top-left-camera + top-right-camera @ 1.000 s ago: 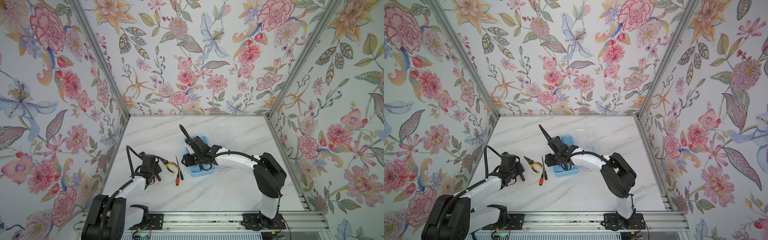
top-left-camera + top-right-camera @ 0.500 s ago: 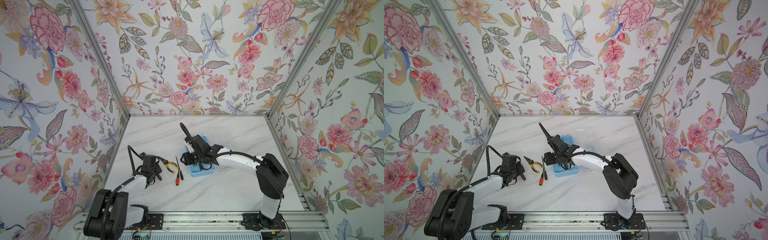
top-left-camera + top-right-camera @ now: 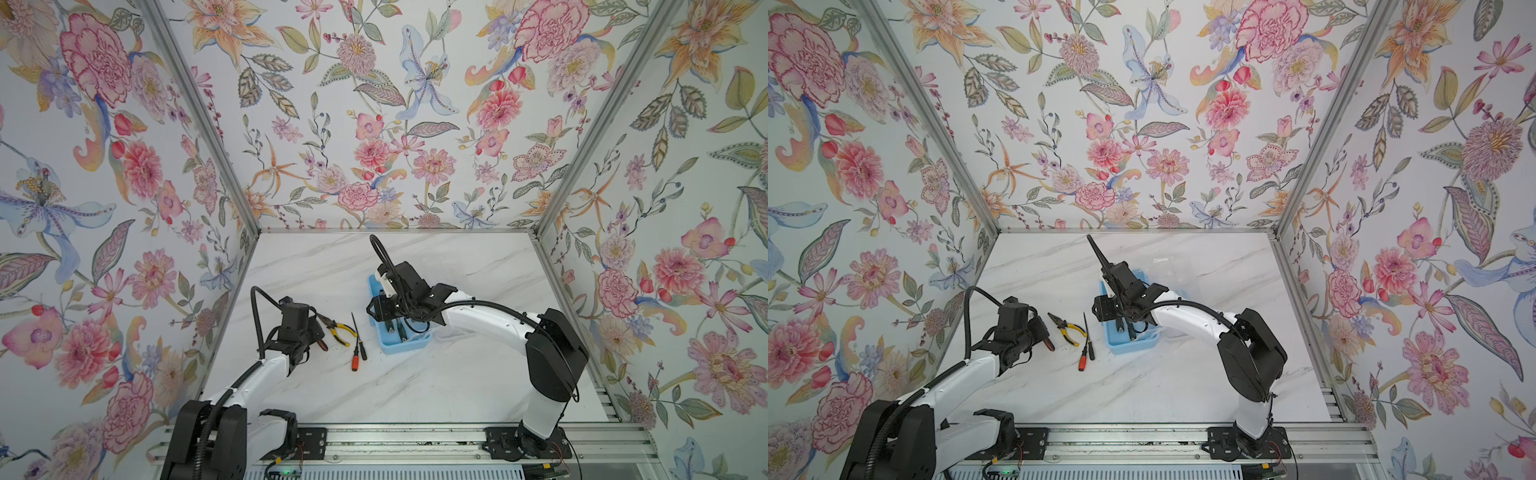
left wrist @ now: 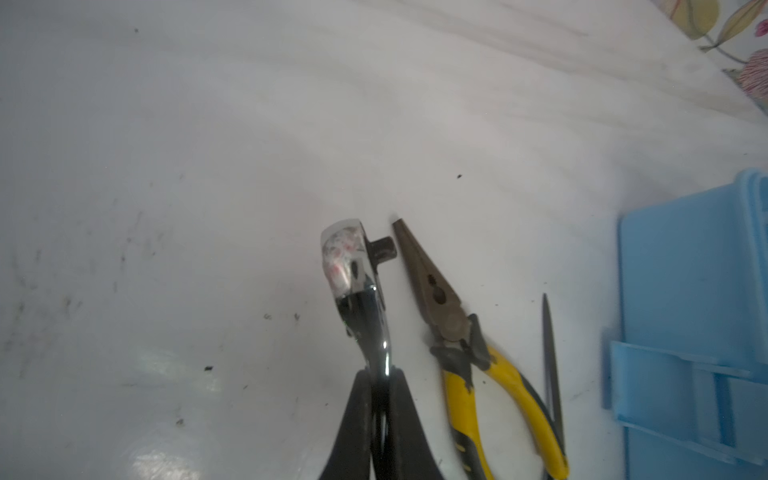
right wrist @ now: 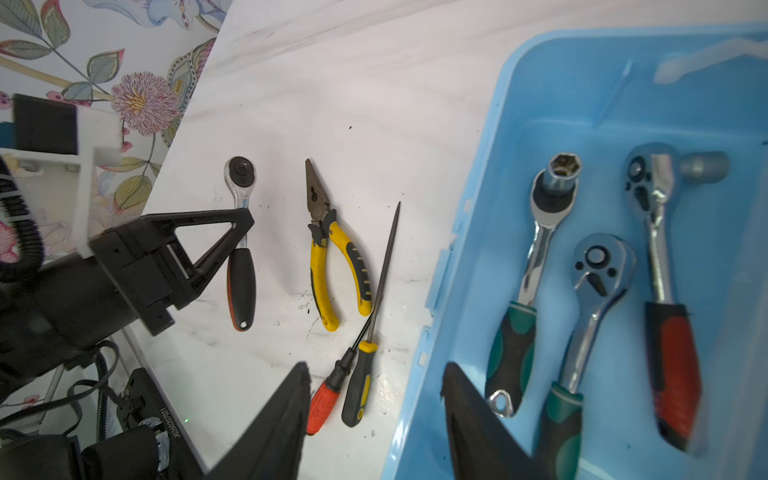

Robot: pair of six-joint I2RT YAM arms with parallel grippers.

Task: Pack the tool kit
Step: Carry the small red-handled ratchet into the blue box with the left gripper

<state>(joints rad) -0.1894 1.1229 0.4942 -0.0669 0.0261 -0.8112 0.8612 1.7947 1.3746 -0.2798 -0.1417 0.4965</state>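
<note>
I need to lift my left gripper across the pliers and the box's side and release the chrome ratchet's stem above the ratchets inside, as the box [image 3: 409, 341] stands past the pliers.
The tool kit, a light-blue box [image 3: 409, 341] [image 3: 1133, 347] [image 5: 469, 208] [image 4: 685, 291], stands open mid-table with three ratchets [image 5: 594, 299] lying inside. Left of it on the table lie yellow-handled pliers [image 3: 338, 328] [image 5: 328, 257] [image 4: 457, 332], an orange screwdriver [image 3: 355, 361] [image 5: 322, 403] and a black one [image 5: 359, 382]. My left gripper [image 4: 380, 376] [image 3: 311, 330] is shut on the shaft of a chrome ratchet [image 4: 349, 257] [image 5: 240, 170] with a black-and-orange handle, left of the pliers. My right gripper [image 5: 376, 368] [image 3: 380, 309] hangs open over the box's left wall, holding nothing.
The box's clear lid [image 3: 1167, 270] lies open to its right. Floral walls [image 3: 208, 291] close in the left, back and right sides. The arms' mounting rail [image 3: 395, 440] runs along the front edge. The marble table [image 3: 415, 386] spreads in front of the box.
My left gripper has closed on the ratchet's shaft and its arm has shifted slightly. The right gripper has stayed over the box.
</note>
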